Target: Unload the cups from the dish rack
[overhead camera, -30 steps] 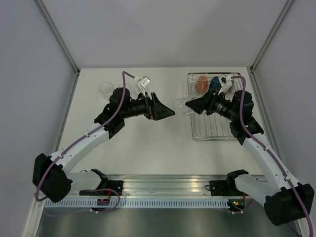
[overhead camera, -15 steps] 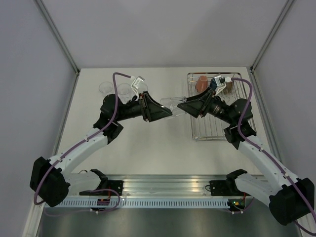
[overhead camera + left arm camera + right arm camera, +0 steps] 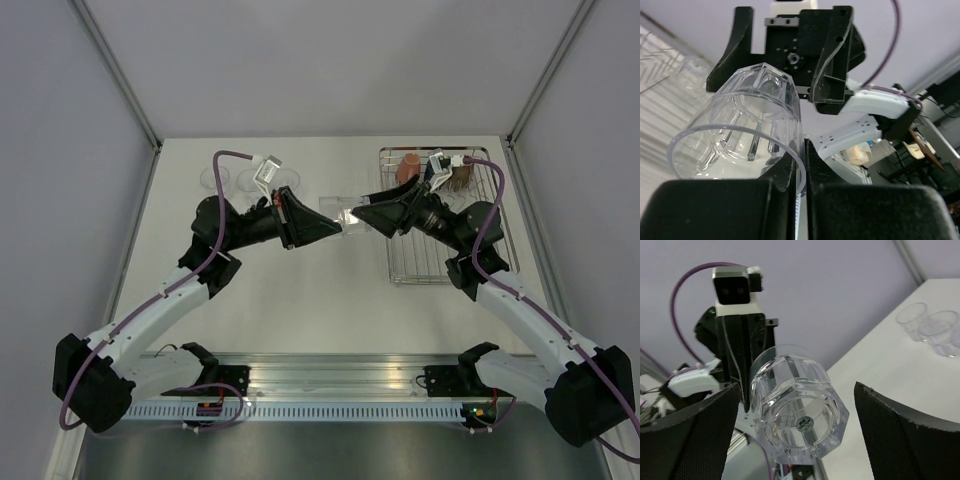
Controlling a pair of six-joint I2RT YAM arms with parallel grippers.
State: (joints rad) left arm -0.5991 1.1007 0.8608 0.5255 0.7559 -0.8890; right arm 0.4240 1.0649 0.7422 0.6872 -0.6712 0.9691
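Only my left gripper holds the tumbler, so it swings left in the top view next, then down to release by the end tumbler's near side.
A clear glass tumbler [image 3: 336, 208] hangs on its side in mid-air between the two arms, left of the dish rack [image 3: 440, 262]. My left gripper [image 3: 343, 224] is shut on its rim, one finger inside the wall and one outside [image 3: 802, 150]. My right gripper [image 3: 358, 212] stands open, its fingers [image 3: 700, 435] wide apart on either side of the tumbler's thick base [image 3: 799, 415] without touching it. In the rack's far end sit a salmon-orange mug [image 3: 407, 168], a dark blue mug [image 3: 436, 172] and a brown mug [image 3: 462, 178].
Clear tumblers [image 3: 213, 178] [image 3: 250, 181] stand on the white table at the far left, also in the right wrist view as tumblers [image 3: 912, 319] [image 3: 941, 331]. Grey walls with metal posts close in the table on three sides.
Both arms, already together at the middle, moved a little left. The left gripper went from open to shut on the tumbler's rim. The right gripper, which carried the tumbler from the rack, has opened off it.
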